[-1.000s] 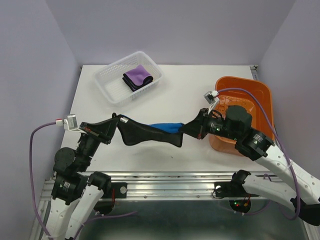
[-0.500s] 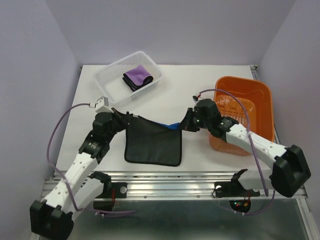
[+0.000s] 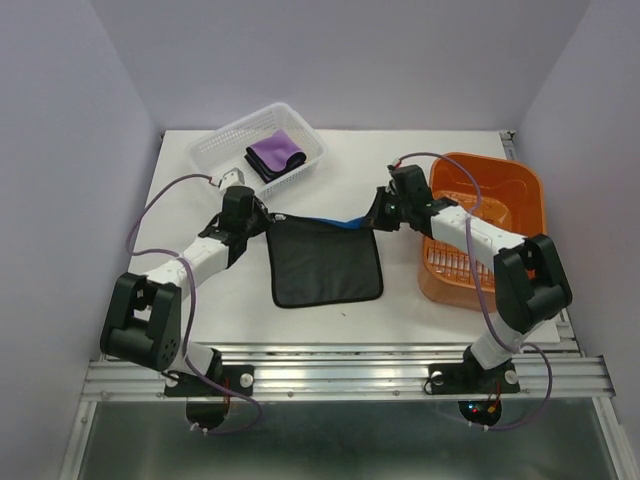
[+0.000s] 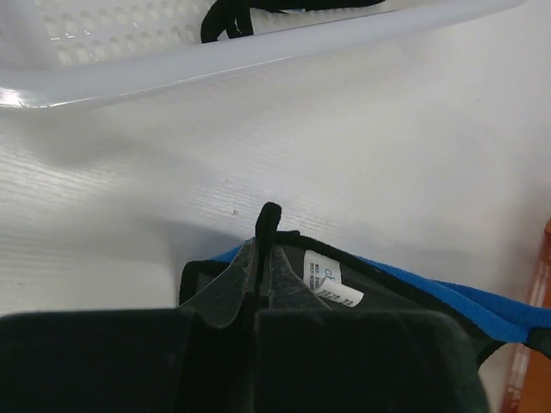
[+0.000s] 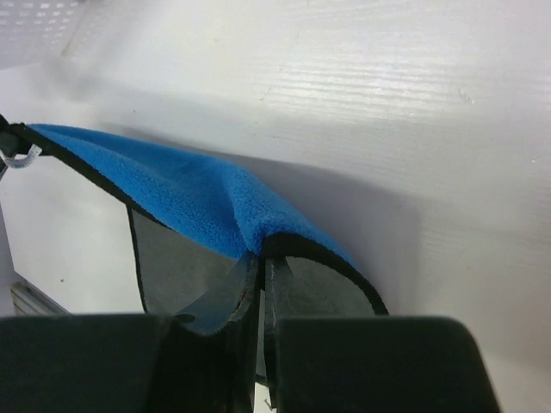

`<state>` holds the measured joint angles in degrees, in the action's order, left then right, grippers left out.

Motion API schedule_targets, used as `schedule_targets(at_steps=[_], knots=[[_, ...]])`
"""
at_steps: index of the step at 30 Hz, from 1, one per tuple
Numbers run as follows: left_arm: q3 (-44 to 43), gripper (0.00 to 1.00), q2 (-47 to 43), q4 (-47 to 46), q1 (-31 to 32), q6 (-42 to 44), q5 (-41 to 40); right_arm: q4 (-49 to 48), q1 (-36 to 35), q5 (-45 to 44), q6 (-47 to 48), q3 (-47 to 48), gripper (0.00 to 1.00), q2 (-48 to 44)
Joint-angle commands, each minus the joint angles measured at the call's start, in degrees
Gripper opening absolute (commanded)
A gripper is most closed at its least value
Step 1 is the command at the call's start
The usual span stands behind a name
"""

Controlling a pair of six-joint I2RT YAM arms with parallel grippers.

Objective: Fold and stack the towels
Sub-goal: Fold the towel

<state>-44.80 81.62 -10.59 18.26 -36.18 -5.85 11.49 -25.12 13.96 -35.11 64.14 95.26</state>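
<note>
My left gripper will next pull the towel's held corner back toward the bar and down onto the towel's flat near corner [image 3: 279, 302] below the gripper and release it.
A bright blue towel with a black underside and black edging [image 3: 327, 262] hangs spread between both grippers over the middle of the table, its lower edge on the surface. My left gripper [image 3: 262, 219] is shut on its left top corner, seen with a white label in the left wrist view [image 4: 331, 286]. My right gripper [image 3: 372, 220] is shut on its right top corner, blue pile showing in the right wrist view [image 5: 185, 202]. A folded purple towel [image 3: 274, 154] lies in the white mesh basket [image 3: 215, 163]. No yellow towel shows.
The orange plastic basket [image 3: 528, 198] stands at the right, close behind my right arm. The white basket's rim [image 4: 258, 52] is just beyond my left gripper. The metal rail [image 3: 340, 365] runs along the table's near edge.
Both grippers have moved away from the near edge toward the back, carrying the towel; it went from a bunched stretch to a flat hanging sheet, now farther back on the table.
</note>
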Motion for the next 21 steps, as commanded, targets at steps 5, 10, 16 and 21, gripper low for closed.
schedule_targets(at_steps=[5,10,16,21], knots=[[7.7,0.0,-6.82,-7.6,-0.16,-1.96,8.39,0.12,0.25,7.04,1.63,-2.35,0.02,-3.5],[15.34,0.0,-13.23,-8.31,1.25,-4.42,10.42,1.69,0.16,8.54,0.92,-5.34,0.02,-6.75],[21.06,0.0,-22.81,-4.36,2.56,-7.93,9.54,10.12,-0.01,6.52,2.68,-6.4,0.02,-10.0],[23.79,0.0,-29.06,-0.67,4.76,-9.78,9.45,13.65,-0.98,6.0,3.82,-7.27,0.02,-13.52]])
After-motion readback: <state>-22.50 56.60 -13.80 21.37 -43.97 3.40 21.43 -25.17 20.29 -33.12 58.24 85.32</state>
